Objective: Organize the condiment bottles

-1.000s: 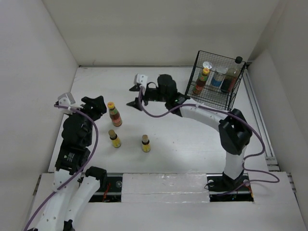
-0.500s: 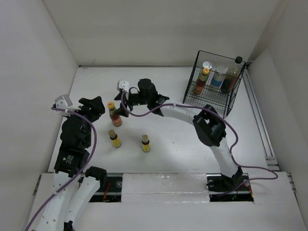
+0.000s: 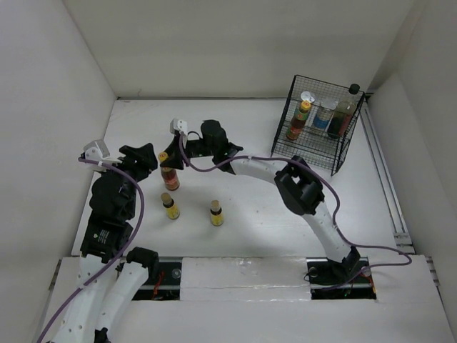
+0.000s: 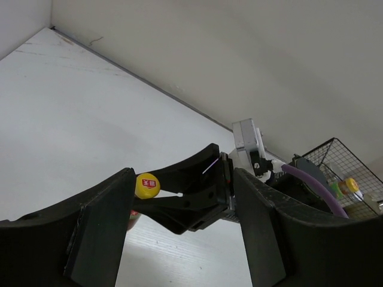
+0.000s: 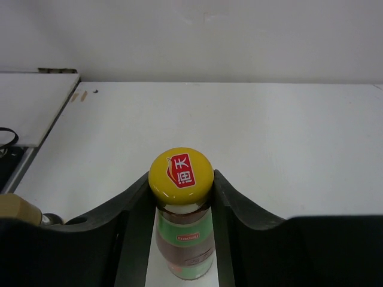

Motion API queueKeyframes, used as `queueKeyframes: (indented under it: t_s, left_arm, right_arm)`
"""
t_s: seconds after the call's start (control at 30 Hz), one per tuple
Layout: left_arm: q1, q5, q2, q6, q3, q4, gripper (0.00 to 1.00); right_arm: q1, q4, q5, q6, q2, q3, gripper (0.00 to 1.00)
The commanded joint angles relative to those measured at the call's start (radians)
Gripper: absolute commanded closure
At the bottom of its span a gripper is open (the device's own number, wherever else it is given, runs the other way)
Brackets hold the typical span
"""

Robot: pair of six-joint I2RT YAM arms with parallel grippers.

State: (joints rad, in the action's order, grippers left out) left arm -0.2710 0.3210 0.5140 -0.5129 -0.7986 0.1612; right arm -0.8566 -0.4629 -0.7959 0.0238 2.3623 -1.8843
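The bottom of the basket is free beside the other red bottle, so my right gripper will next rise, cross toward the right in the top view and go down there into the basket (image 3: 313, 138).
A yellow-capped red sauce bottle (image 3: 170, 174) stands upright at the left of the table. My right gripper (image 3: 168, 154) reaches in from the right, and its jaws press both sides of the yellow cap (image 5: 181, 174). The bottle rests on the table. The left wrist view shows the same cap (image 4: 147, 185) in the right gripper's tips. My left gripper (image 3: 140, 158) is open and empty just left of this bottle. Two tiny yellow bottles (image 3: 170, 206) (image 3: 216, 214) stand nearer me. Another yellow-capped red bottle (image 3: 298, 119), a shaker (image 3: 326, 114) and a dark black-capped bottle (image 3: 347, 108) stand in the basket.
The black wire basket (image 3: 318, 146) stands at the back right, also visible in the left wrist view (image 4: 335, 156). White walls enclose the table on the left, back and right. The right arm stretches across the table's middle, trailing a purple cable (image 3: 214, 166).
My right gripper has swung left from the table's middle to the red sauce bottle, and its jaws now sit around the cap. The left arm has barely moved.
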Motion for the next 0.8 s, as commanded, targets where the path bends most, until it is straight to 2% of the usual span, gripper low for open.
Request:
queueKeyframes:
  t_s: [0.0, 0.23, 0.4, 0.53, 0.63, 0.77]
  left_arm:
    - [0.006, -0.017, 0.001, 0.019, -0.019, -0.048, 0.38]
    - [0.006, -0.036, 0.001, 0.019, -0.019, -0.048, 0.38]
    - [0.006, -0.045, 0.001, 0.019, -0.019, -0.057, 0.38]
    - [0.006, -0.056, 0.001, 0.019, -0.019, -0.057, 0.38]
    - [0.006, -0.066, 0.011, 0.019, -0.019, -0.057, 0.39]
    - [0.006, -0.066, 0.020, 0.019, -0.019, -0.066, 0.39]
  right_arm:
    - [0.002, -0.233, -0.051, -0.074, -0.121, 0.028, 0.76]
    - [0.137, -0.439, -0.029, -0.136, -0.432, 0.221, 0.79]
    - [0.303, -0.461, 0.038, -0.145, -0.667, 0.445, 0.79]
    - [0.460, -0.399, 0.119, -0.121, -0.881, 0.586, 0.80]
    - [0.594, -0.304, 0.181, -0.107, -0.958, 0.629, 0.81]
    - [0.747, -0.168, 0.190, -0.097, -1.014, 0.628, 0.83]
